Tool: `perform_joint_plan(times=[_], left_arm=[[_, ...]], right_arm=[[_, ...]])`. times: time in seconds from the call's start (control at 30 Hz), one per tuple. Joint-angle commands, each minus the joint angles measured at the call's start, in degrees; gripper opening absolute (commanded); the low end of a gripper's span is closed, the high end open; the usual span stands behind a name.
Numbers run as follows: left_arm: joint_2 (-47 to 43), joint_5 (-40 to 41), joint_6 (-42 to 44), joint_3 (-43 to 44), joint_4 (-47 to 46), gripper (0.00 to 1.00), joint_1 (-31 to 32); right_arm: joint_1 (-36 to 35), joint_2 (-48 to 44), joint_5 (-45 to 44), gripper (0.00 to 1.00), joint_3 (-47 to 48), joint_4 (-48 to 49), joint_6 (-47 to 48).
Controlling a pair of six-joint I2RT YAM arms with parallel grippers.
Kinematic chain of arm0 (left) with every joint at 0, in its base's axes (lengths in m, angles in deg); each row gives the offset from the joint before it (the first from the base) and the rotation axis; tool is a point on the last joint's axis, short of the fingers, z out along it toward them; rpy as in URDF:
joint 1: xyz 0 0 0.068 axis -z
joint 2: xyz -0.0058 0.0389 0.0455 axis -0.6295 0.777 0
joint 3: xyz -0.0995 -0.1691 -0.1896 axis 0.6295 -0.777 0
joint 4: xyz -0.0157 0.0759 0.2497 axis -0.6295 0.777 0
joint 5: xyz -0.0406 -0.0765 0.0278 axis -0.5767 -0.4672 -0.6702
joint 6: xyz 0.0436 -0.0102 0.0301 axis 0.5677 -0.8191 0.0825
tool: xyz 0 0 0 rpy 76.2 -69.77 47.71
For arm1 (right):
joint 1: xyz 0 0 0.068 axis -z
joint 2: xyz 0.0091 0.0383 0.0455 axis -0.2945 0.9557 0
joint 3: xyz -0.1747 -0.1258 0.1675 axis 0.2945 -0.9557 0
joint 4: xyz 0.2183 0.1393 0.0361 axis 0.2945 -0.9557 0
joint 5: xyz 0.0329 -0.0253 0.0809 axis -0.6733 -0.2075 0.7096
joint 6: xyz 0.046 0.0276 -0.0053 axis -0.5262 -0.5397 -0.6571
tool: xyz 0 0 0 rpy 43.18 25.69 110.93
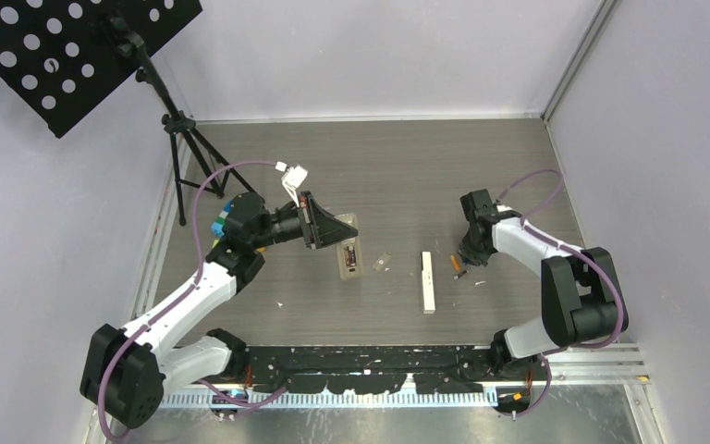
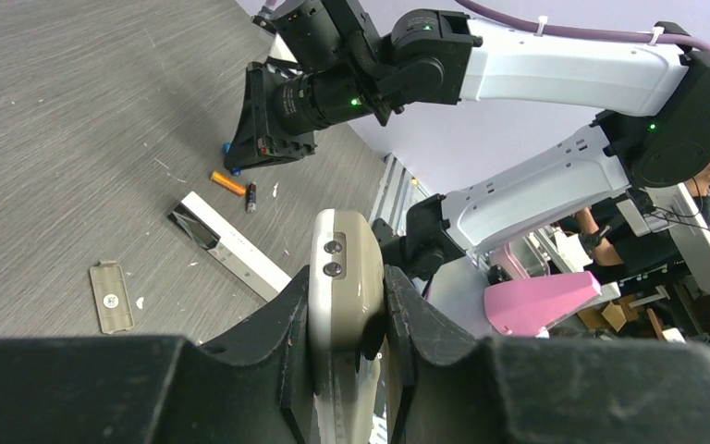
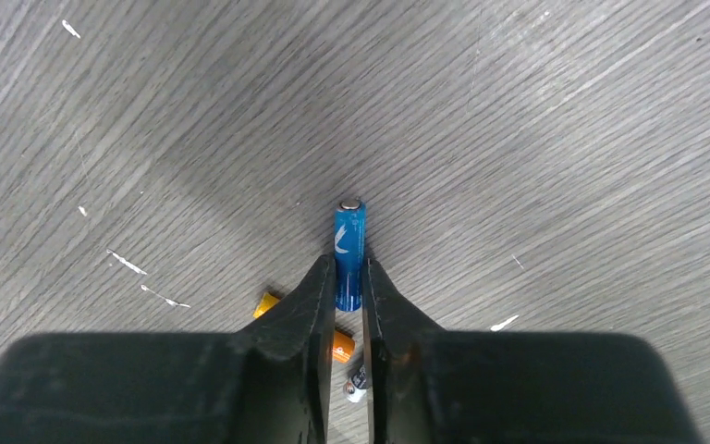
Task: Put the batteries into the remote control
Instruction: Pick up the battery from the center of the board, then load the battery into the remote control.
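The remote's cover lies loose, so the robot's right gripper should move up and carry the battery to the left in the top view, into the beige remote's open compartment (image 1: 350, 256).
My left gripper (image 1: 325, 231) is shut on a beige remote (image 1: 348, 252), holding it on edge; in the left wrist view the remote (image 2: 344, 264) stands clamped between both fingers. My right gripper (image 3: 348, 277) is shut on a blue battery (image 3: 349, 242), low over the table, with the battery's tip pointing away from me. An orange battery (image 3: 268, 303) and a dark/silver battery (image 3: 358, 381) lie on the table under the right fingers. They also show in the left wrist view, orange (image 2: 227, 183) and dark (image 2: 250, 196), below the right gripper (image 2: 263, 153).
A slim white remote (image 1: 428, 282) lies between the arms; it also shows in the left wrist view (image 2: 231, 245). A loose grey battery cover (image 1: 384, 263) lies beside the beige remote. A black stand's tripod (image 1: 183, 139) stands at the back left. Walls close in the table.
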Motion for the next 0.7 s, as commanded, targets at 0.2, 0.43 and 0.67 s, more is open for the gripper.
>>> perform_joint_plan(times=[0.2, 0.43, 0.67], left_arm=[[0.64, 2.44, -3.26, -0.58, -3.39, 0.00, -0.15], [6.63, 4.38, -9.29, -0.80, -6.46, 0.00, -0.15], [14.62, 5.04, -18.02, -0.61, -9.04, 0.00, -0.15]], right_arm=[[-0.13, -9.99, 1.35, 0.06, 1.74, 4.70, 3.95], [-14.18, -20.63, 20.36, 0.03, 8.74, 6.74, 15.08], [-24.98, -26.15, 30.64, 0.03, 12.41, 9.15, 14.08]])
